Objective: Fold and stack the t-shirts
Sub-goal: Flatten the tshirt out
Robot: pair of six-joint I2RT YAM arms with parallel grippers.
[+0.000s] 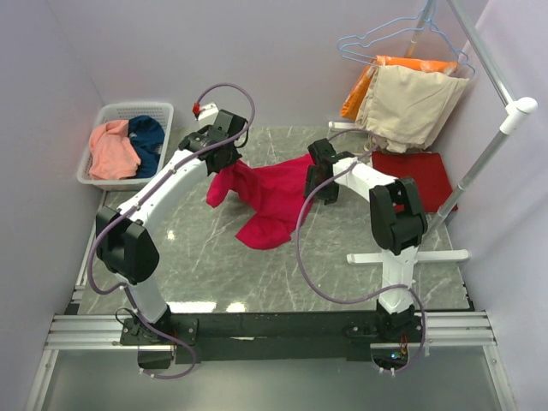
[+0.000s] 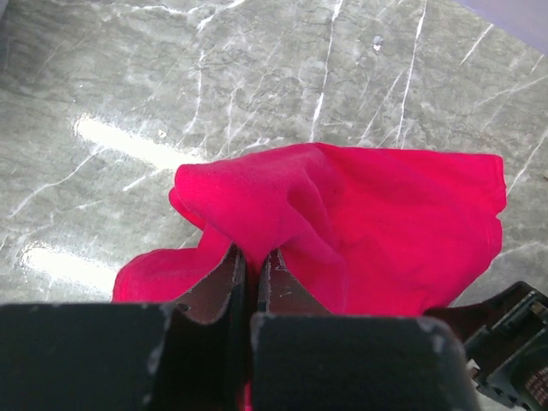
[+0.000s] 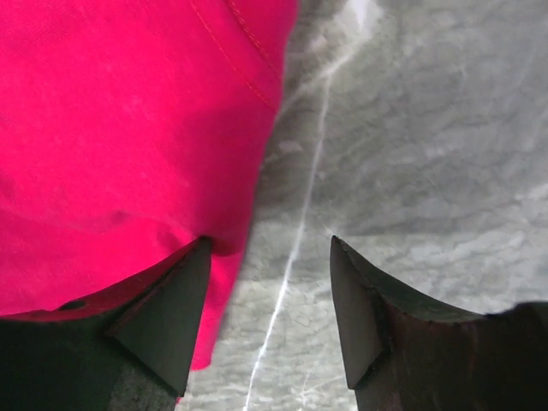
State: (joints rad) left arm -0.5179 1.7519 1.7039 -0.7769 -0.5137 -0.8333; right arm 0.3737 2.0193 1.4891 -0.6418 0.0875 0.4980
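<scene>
Next, my right gripper shifts to the left in the wrist view and closes on the crimson-red t-shirt's edge (image 1: 304, 188) (image 3: 233, 242), since cloth lies to that side of its gap.
A bright crimson-red t-shirt (image 1: 267, 204) lies crumpled on the marble table (image 1: 197, 265), its left part lifted. My left gripper (image 1: 224, 159) is shut on a bunched fold of it (image 2: 368, 223); in the left wrist view the cloth runs between the closed fingers (image 2: 251, 253). At the shirt's right edge (image 3: 120, 128) my right gripper (image 1: 318, 185) stands open. Its left finger (image 3: 171, 308) touches the hem, and a strip of the shirt's edge and bare table show in the gap (image 3: 270, 244). A darker red t-shirt (image 1: 413, 176) lies flat at the right. A salmon-pink t-shirt (image 1: 112, 151) and a dark teal-blue one (image 1: 149, 137) are in the basket.
The white basket (image 1: 128, 110) stands at the back left, on the table. Beige and orange garments (image 1: 411, 101) hang on wire hangers from a rack at the back right. The rack's slanted pole (image 1: 488, 154) and white foot (image 1: 409, 257) stand beside the right arm.
</scene>
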